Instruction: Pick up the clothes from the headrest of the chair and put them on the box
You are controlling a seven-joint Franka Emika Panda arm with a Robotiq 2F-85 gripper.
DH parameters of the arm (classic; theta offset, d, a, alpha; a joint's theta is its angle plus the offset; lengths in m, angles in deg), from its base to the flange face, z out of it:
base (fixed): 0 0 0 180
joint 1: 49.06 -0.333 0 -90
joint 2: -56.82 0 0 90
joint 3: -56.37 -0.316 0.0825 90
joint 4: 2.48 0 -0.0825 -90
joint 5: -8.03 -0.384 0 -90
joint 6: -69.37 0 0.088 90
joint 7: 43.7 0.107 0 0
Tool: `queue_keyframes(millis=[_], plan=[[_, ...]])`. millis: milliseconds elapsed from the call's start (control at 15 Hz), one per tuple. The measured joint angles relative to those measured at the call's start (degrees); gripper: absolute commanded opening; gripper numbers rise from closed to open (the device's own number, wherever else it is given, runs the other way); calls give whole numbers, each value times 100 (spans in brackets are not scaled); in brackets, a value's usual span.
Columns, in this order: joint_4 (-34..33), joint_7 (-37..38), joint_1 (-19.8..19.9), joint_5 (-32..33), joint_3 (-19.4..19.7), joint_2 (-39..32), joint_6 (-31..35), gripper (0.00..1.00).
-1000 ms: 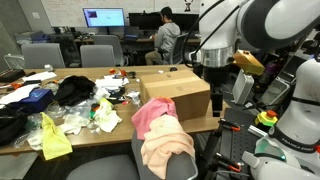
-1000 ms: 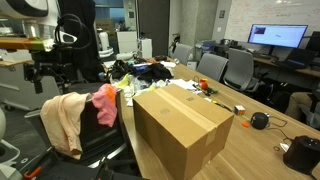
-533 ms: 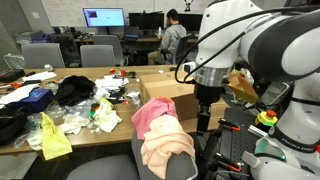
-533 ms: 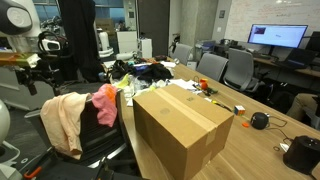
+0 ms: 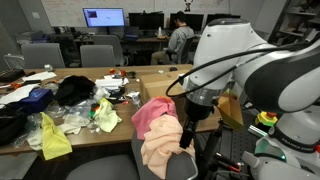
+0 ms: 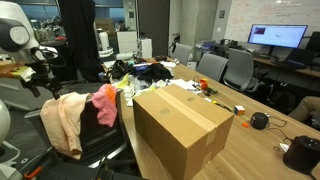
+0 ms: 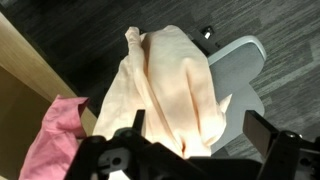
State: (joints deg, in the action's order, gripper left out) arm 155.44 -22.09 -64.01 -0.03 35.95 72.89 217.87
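Observation:
I will bring my gripper down onto the cloth's upper folds and close, because the peach cloth is draped over the chair's headrest under my open, empty fingers.
A peach cloth and a pink cloth hang over the headrest of a dark office chair; both show in both exterior views, the peach one beside the pink one. The large cardboard box stands on the table next to the chair; in an exterior view the arm hides the right part of the box. My gripper hovers beside and above the clothes. In the wrist view the gripper is open and empty, its fingers straddling the air over the peach cloth, with the pink cloth to the left.
The long wooden table carries a heap of clothes and bags. A grey chair seat lies below the cloth. Office chairs, monitors and a seated person are behind.
The arm has swung from beside the box over to the chair and now hangs over the clothes. The clothes and box have not moved.

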Motion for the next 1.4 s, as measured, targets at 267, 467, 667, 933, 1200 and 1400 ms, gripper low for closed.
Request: queue_keyframes(millis=[267,467,667,933,1200,1400], plan=[[2,602,25,591,-241,-362,182,100],[1,1014,33,1098,-367,-536,208,100],[1,1395,40,1539,-406,-639,301,100],[1,1760,99,1947,-406,-688,530,100],[0,2181,270,2562,-406,-694,682,100],[1,2465,411,3051,-406,-708,698,100]])
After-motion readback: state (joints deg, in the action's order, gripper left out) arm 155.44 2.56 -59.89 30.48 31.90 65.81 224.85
